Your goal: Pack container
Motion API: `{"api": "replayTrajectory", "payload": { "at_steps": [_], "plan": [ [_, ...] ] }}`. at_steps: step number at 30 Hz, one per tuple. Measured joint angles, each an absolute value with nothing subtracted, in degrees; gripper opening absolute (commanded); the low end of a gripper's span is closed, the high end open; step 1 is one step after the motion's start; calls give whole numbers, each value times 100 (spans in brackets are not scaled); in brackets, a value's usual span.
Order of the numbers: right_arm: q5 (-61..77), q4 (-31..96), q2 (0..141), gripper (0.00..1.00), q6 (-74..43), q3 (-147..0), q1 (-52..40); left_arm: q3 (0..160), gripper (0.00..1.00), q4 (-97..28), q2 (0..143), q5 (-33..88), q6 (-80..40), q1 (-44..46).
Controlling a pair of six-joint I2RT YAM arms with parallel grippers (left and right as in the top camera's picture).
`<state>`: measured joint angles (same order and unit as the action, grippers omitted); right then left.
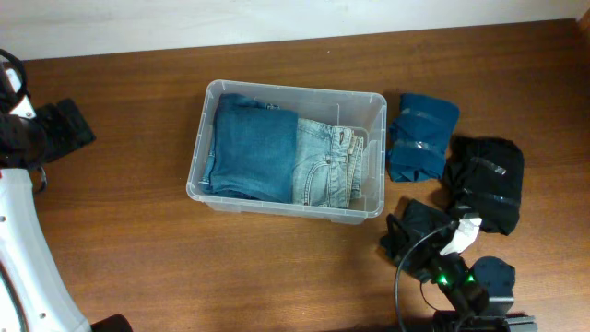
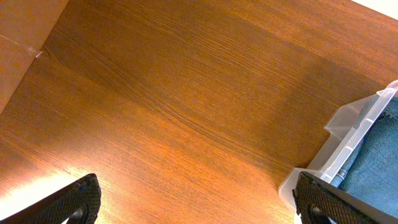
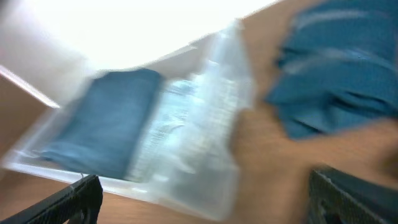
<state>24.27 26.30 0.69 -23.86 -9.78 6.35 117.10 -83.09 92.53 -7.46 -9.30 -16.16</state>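
Note:
My right gripper swings onto the black garment's edge farthest from the container next, since the garment lies outward of it and to its right in the overhead view.
The clear plastic container (image 1: 286,89) stands mid-table. It holds a folded dark blue pair of jeans (image 1: 253,148) on the left and a folded light blue pair (image 1: 323,161) on the right. My left gripper (image 2: 199,202) is open and empty over bare table, left of the container's corner (image 2: 354,134). My right gripper (image 3: 205,199) is open and empty, near the container's right end (image 3: 205,155); its view is blurred. In the overhead view it sits at the front right (image 1: 413,235).
A folded teal garment (image 1: 422,134) lies just right of the container and also shows in the right wrist view (image 3: 336,74). A black garment (image 1: 489,180) lies further right. A dark blue item (image 1: 493,273) lies by the right arm. The table's back edge runs behind the container.

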Motion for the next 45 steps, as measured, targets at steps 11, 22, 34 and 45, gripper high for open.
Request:
{"api": "replayTrajectory", "payload": {
  "at_steps": [11,22,34,45],
  "plan": [
    [3299,2464,1831,98,-2976,-2405,635,11710,100,-8289,9253,-729,-930,-1616],
    [2475,4213,6141,98,-1247,-5896,950,11710,100,-8294,9253,-707,-930,-1616],
    [2471,5151,8927,98,-860,-7426,4163,11710,100,-8296,9253,-703,-930,-1616],
    [3052,4901,10958,98,-353,-7428,5199,11710,100,-8298,9253,-703,-930,-1616]
  ]
}}
